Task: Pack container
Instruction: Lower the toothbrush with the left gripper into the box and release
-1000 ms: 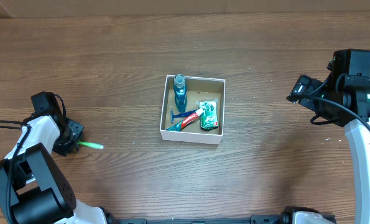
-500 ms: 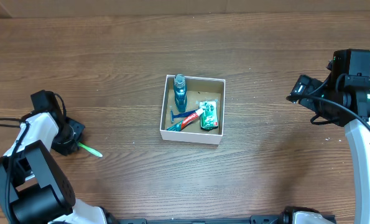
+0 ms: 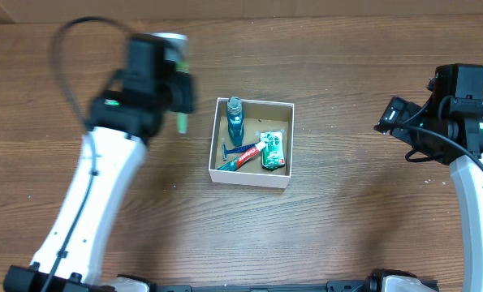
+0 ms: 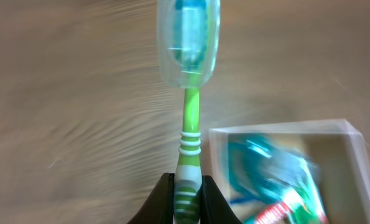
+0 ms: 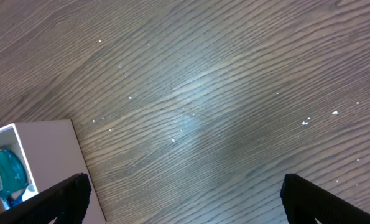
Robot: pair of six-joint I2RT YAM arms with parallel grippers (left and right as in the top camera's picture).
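I need to swing my left gripper over the box next, turning it, and then lower the toothbrush above the toothpaste tube [image 3: 243,156] [image 4: 273,211] beside the blue bottle.
The container [image 3: 252,180], a small square white box with a brown inside, sits mid-table. It holds a blue bottle [image 3: 235,118], a toothpaste tube [image 3: 247,156], a blue razor [image 3: 237,151] and a green packet [image 3: 273,150]. My left gripper [image 3: 179,104] is shut on a green toothbrush [image 4: 190,122] with a clear head cap, held in the air just left of the box's far left corner. The box also shows in the left wrist view [image 4: 354,135], blurred. My right gripper [image 5: 183,198] is open and empty over bare wood right of the box [image 5: 48,155].
The wooden table [image 3: 347,227] surrounds the box on all sides. The right arm [image 3: 460,113] stands at the right edge.
My left arm has lifted the green toothbrush from the table's left side and swung it up and right to beside the box. The right arm has not moved.
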